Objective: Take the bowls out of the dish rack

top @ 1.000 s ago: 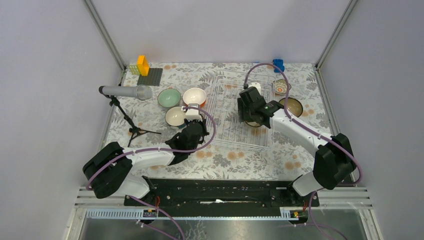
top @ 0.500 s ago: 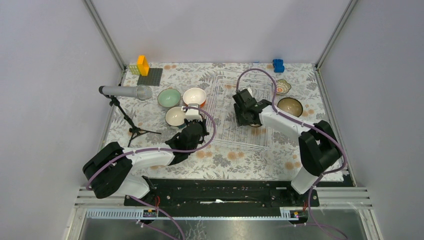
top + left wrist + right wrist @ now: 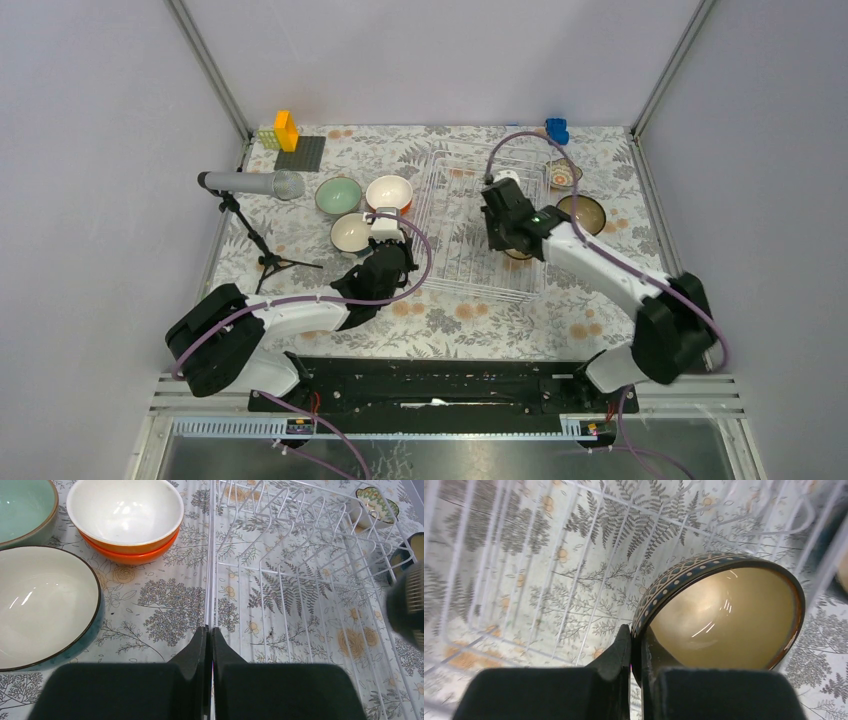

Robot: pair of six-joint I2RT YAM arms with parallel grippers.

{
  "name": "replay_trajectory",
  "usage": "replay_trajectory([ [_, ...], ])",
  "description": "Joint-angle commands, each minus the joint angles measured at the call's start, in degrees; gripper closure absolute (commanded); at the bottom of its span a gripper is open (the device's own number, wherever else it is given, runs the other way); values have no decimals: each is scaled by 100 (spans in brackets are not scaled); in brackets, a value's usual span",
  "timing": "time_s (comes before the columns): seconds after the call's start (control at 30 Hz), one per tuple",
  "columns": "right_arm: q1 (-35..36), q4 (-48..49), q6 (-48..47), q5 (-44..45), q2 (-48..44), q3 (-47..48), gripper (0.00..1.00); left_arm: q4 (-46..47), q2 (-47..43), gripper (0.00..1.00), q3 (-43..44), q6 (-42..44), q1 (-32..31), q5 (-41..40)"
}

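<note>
My right gripper lifts out of the rack [image 3: 462,235] next, toward the right in the top view, and comes down over the other dark brown bowl, which matches mine.
The white wire dish rack [image 3: 462,235] lies mid-table. Inside it, near its right side, my right gripper [image 3: 637,635] is shut on the rim of a dark brown bowl [image 3: 724,615] with a patterned band; one finger sits inside the rim, the other outside. From above, that bowl [image 3: 517,254] is mostly hidden under the arm. My left gripper [image 3: 210,630] is shut on the rack's left edge [image 3: 210,555], holding it. On the table to the left stand a mint bowl [image 3: 338,195], an orange bowl [image 3: 389,192] and a cream bowl [image 3: 352,233].
Right of the rack sit another dark brown bowl [image 3: 581,213] and a small patterned bowl [image 3: 563,175]. A microphone on a tripod [image 3: 250,185] stands at the left. A grey baseplate [image 3: 300,152] with yellow blocks and a blue block [image 3: 557,130] are at the back.
My right gripper has closed onto the brown bowl's rim; its arm swung left, then back right. The left arm has not moved.
</note>
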Motion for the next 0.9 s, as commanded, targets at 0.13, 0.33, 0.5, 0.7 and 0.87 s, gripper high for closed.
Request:
replay_trajectory([
  [0.13,27,981,118,930,-2882,-911,100,360,-183,99,96,-24,29,-319],
  [0.33,0,822,419,2894,-3520,-1336,100,359,-169,99,104,-18,29,-319],
  [0.5,-757,366,807,2767,-3322,-1269,100,357,-194,99,96,-9,27,-353],
  [0.7,-1779,483,459,1662,-2416,-860,100,360,-213,99,84,2,22,-401],
  [0.87,-2188,53,312,1351,-1109,30,100,359,-212,99,86,42,19,-484],
])
